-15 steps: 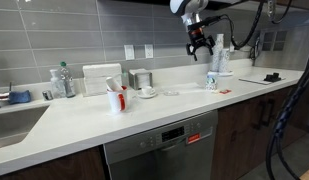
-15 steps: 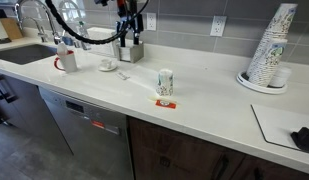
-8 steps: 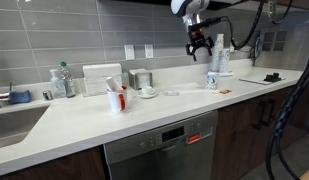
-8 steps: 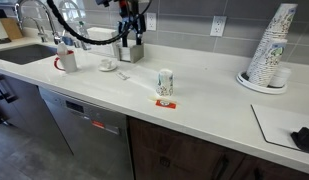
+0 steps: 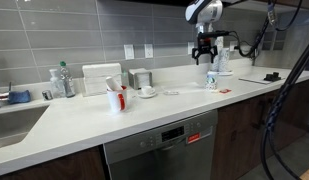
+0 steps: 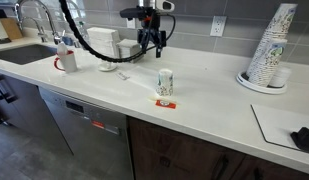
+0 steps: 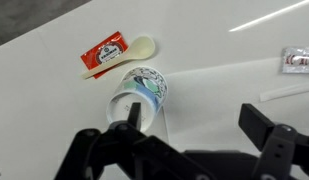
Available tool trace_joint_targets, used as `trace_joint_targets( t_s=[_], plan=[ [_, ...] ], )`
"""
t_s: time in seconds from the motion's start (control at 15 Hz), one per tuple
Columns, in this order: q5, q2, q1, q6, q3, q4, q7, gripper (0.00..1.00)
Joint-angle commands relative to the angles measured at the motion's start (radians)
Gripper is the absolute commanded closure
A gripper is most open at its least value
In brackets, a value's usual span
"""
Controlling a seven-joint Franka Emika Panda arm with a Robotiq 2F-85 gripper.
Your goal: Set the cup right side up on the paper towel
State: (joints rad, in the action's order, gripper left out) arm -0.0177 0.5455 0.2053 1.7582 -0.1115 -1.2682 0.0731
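Observation:
The cup is standing below my open gripper, and one fingertip is over the cup's white top. My gripper should go down next, with its fingers on both sides of the cup's upper edge, and close.
A paper cup with a blue-green pattern stands on the white counter, also seen in an exterior view. In the wrist view the cup is at the tip of the left finger, partly hidden by it, and its bottom end is up. My gripper is open and empty, hovering above and just beside the cup, as both exterior views show. A faint straight edge beside the cup suggests the thin paper towel. It barely differs from the counter.
A red sauce packet and a small spoon lie by the cup, with another packet farther off. A mug with utensils, a cup on a saucer, a white box holder and stacked cups stand around.
The gripper has moved right along the counter to a spot over the cup and dropped a little. The cup has not moved.

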Motion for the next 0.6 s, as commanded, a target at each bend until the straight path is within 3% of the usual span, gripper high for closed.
trace_joint_targets(
  t_s=[0.0,0.4,0.53],
  plan=[
    [0.072,0.032,0.046,0.090,0.006,-0.012,-0.056,0.00],
    [0.077,0.093,0.047,0.171,0.009,0.003,-0.081,0.00],
    [0.073,0.101,0.045,0.183,0.011,0.004,-0.083,0.15]
  ],
)
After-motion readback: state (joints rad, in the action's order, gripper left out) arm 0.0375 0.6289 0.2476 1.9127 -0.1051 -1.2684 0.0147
